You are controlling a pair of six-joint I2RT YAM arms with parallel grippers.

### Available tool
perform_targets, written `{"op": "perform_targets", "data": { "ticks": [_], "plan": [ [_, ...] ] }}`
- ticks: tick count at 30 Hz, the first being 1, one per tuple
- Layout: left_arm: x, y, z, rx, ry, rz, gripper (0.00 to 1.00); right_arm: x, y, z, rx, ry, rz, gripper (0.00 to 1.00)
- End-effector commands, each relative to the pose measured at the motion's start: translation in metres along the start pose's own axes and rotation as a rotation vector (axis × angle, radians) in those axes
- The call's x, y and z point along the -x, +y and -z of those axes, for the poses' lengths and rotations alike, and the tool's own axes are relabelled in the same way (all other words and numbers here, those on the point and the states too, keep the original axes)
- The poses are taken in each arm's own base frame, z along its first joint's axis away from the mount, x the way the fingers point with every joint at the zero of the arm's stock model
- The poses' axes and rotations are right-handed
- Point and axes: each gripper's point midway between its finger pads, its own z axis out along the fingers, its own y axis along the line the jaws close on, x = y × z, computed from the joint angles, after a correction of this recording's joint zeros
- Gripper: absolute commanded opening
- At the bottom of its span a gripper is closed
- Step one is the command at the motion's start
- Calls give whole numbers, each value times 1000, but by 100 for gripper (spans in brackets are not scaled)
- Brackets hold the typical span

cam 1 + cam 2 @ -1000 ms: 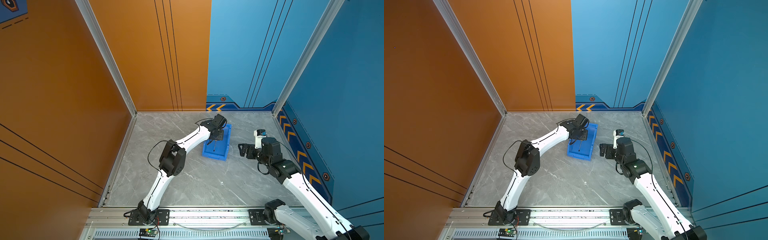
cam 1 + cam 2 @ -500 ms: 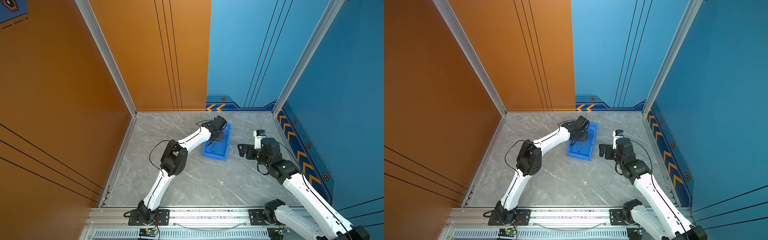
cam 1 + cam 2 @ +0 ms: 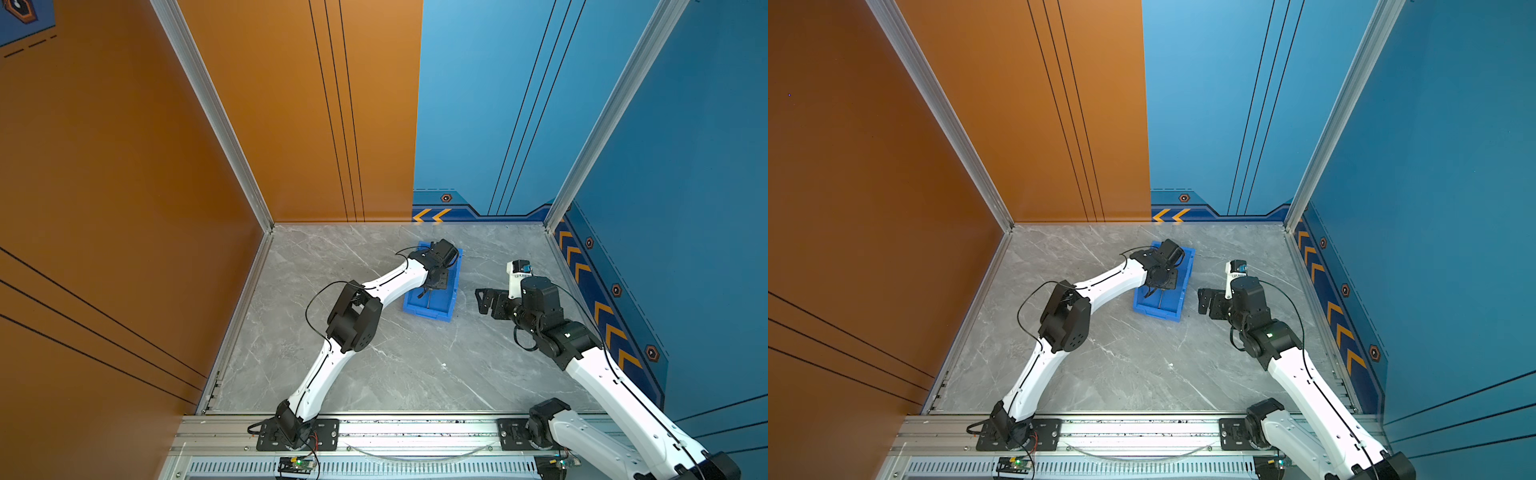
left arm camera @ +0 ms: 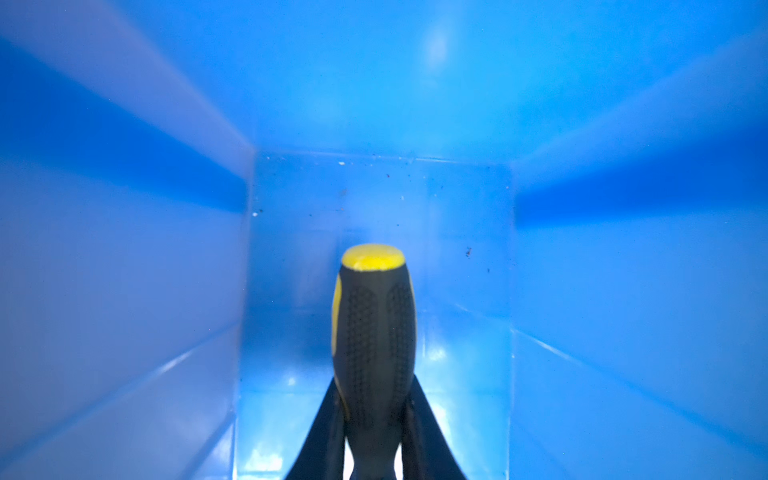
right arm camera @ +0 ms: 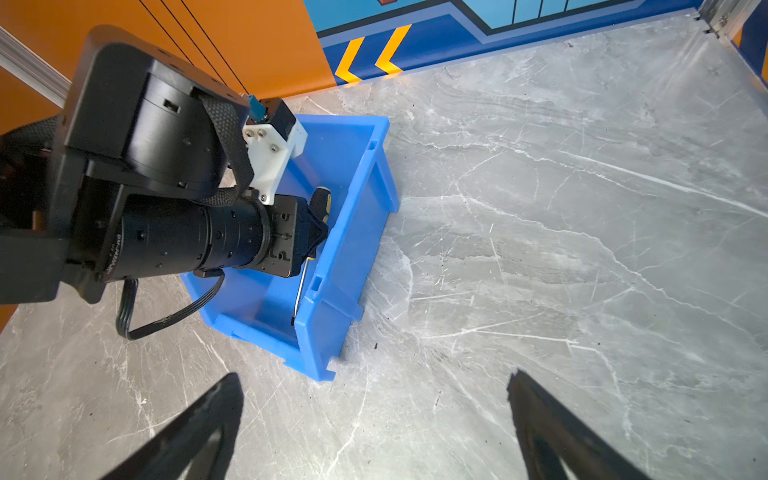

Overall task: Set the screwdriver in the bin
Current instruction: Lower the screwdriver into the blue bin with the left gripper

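Note:
The screwdriver's handle still hangs above the bin's bottom (image 4: 452, 320) below my left gripper. Next I will move the gripper down deeper between the bin's sides and let go of the screwdriver (image 4: 374, 324).
The blue bin (image 3: 428, 311) (image 3: 1158, 310) stands on the grey floor near the middle. My left gripper (image 3: 435, 286) (image 3: 1163, 285) reaches down into it, shut on the black-and-yellow handle of the screwdriver (image 4: 374, 324). In the left wrist view the left gripper (image 4: 374, 392) pinches the handle from both sides, with the bin's walls (image 4: 124, 249) all around. The right wrist view shows the screwdriver (image 5: 301, 286) inside the bin (image 5: 374, 166), its silver shaft slanting down toward the low front lip. My right gripper (image 3: 484, 300) (image 5: 372, 376) hangs open and empty over bare floor, right of the bin.
Orange panels enclose the floor on the left and at the back left, blue panels at the back right and on the right. An aluminium rail (image 3: 415, 432) with both arm bases runs along the front edge. The left arm's elbow (image 3: 353, 318) stands left of the bin.
The left arm has shifted slightly at the bin, still shut on the screwdriver. The right arm has not moved.

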Motion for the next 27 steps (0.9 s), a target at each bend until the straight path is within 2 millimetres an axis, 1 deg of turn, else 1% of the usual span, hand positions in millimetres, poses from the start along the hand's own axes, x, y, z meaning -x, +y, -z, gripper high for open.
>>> {"op": "perform_targets", "data": {
  "ticks": [1, 8, 12, 18, 20, 23, 27],
  "plan": [
    [-8, 4, -12, 41, 15, 6, 0, -5, -5, 3, -32, 9, -9, 100],
    [-16, 4, -19, 47, 35, 4, 0, -8, -3, 5, -39, 5, -3, 100],
    [-22, 7, -23, 55, 50, 2, 2, -8, -1, 5, -43, 6, 1, 100],
    [-27, 10, -28, 59, 65, -4, 6, -4, -2, 11, -57, -5, 5, 100],
    [-31, 9, -30, 59, 74, -8, 9, -3, -4, 14, -63, -11, 9, 100],
    [-35, 9, -33, 61, 82, -14, 17, -4, -7, 17, -77, -15, 15, 100],
    [-37, 11, -33, 68, 85, -18, 21, -3, -11, 19, -97, -21, 30, 100]
  ]
}}
